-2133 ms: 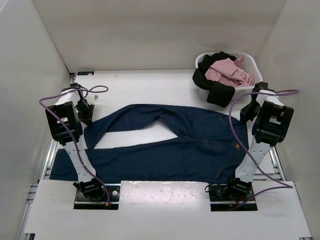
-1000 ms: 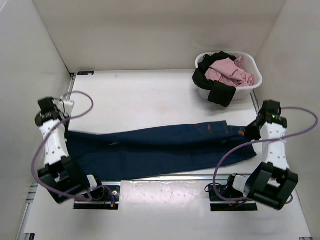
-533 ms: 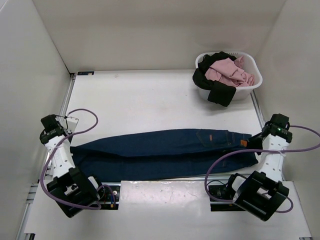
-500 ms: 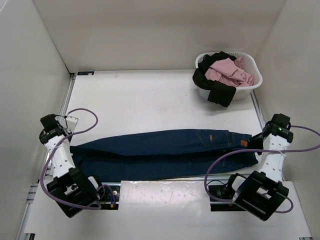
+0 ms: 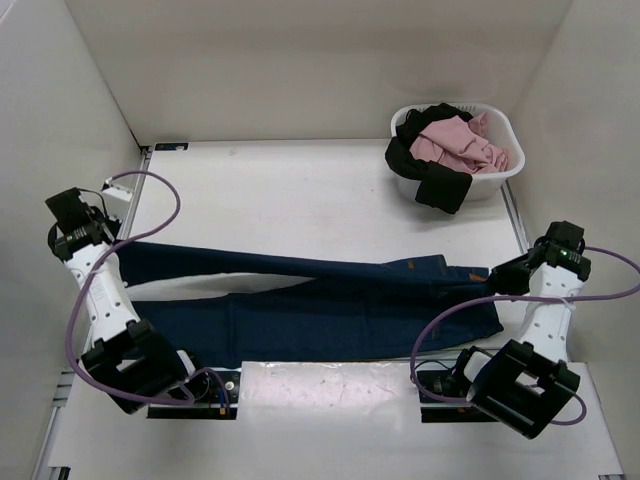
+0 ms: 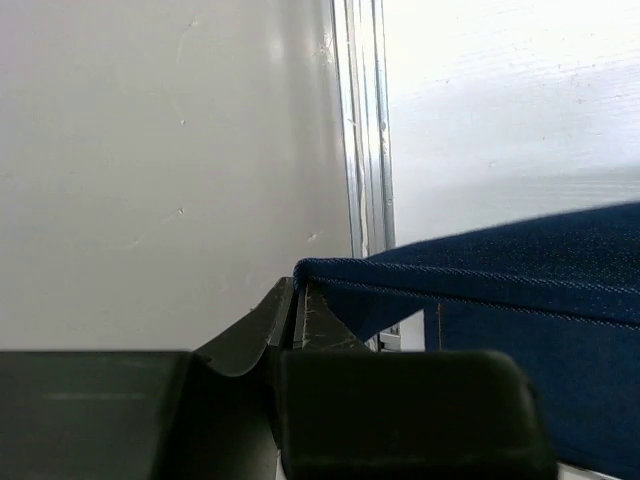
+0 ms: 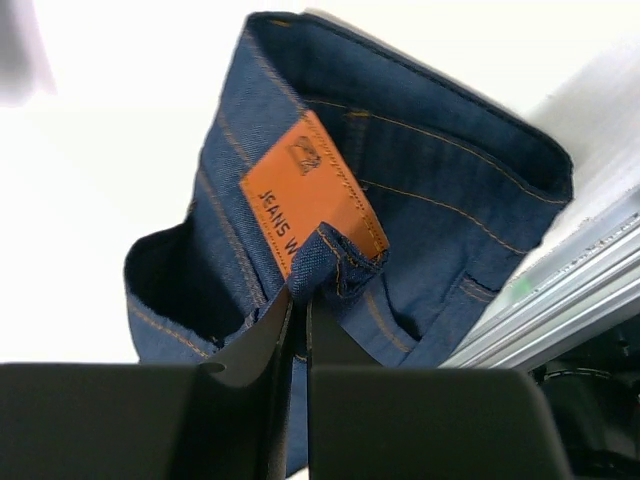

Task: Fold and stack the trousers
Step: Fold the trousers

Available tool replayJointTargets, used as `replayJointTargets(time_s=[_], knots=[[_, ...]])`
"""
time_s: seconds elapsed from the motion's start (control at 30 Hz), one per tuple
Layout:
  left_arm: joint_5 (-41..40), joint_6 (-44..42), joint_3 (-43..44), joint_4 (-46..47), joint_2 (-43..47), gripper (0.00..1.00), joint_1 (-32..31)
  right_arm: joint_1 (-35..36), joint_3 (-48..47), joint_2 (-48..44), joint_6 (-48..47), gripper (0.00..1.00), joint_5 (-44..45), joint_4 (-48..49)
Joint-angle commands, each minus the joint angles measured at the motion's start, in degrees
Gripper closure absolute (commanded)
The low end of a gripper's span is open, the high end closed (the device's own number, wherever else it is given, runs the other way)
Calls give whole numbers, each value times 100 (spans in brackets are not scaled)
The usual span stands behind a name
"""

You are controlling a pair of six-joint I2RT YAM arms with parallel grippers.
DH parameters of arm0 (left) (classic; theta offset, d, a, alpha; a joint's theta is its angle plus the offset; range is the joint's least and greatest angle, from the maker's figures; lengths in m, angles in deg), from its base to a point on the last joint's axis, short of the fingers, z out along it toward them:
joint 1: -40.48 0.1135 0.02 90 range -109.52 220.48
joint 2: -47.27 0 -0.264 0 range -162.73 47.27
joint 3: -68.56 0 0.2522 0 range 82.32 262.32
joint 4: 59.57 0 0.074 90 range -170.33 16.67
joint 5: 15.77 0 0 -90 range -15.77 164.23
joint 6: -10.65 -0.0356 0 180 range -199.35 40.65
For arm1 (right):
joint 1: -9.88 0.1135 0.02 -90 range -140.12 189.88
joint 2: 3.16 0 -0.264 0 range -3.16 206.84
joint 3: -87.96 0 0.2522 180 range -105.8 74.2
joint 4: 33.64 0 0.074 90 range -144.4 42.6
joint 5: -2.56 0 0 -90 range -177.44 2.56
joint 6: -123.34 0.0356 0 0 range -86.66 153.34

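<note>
The waist end of the trousers' lower leg (image 5: 482, 323) lies uncovered, so next I need to move my right gripper back and down, lay the waistband over it and release it.
The dark navy trousers (image 5: 340, 300) lie folded lengthwise across the near table, waist at the right, legs to the left. My left gripper (image 5: 108, 250) is shut on the hem of the upper leg (image 6: 480, 260) and holds it raised toward the far left, away from the lower leg. My right gripper (image 5: 497, 277) is shut on the waistband by a belt loop (image 7: 335, 265), beside the orange leather patch (image 7: 305, 190). The jaws of both pinch denim.
A white laundry basket (image 5: 500, 176) with a pink garment (image 5: 455, 142) and a black garment (image 5: 425, 170) stands at the back right. White walls close in left, right and behind. A metal rail (image 6: 365, 120) runs along the left table edge.
My left gripper has lifted the upper leg's hem back and to the left, parting the two legs. The right gripper has stayed at the waistband, shifted and raised.
</note>
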Motion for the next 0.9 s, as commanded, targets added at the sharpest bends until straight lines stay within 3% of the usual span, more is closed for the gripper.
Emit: replayJointTargets(time_s=[0.0, 0.2, 0.53, 0.73, 0.8, 0.83, 0.87], knots=[[-339, -317, -275, 270, 355, 86, 79, -61, -492, -252, -78, 100, 333, 5], [-996, -898, -1911, 174, 1122, 86, 254, -61, 675, -859, 70, 100, 387, -154], [-1613, -1012, -2791, -143, 1245, 86, 536, -122, 1336, -1238, 291, 100, 1230, -586], [-1658, -1354, -2977, -143, 1245, 86, 536, -193, 907, -1133, 230, 100, 1512, -533], [-1570, -1513, -3038, -396, 1245, 85, 536, -193, 906, -1080, 229, 87, 1512, -480], [-1570, -1592, -3108, -450, 1245, 79, 536, -193, 906, -1080, 177, 57, 1573, -428], [-1570, -1793, -3265, -451, 1245, 50, 536, -193, 906, -1080, 176, 41, 1573, -427]])
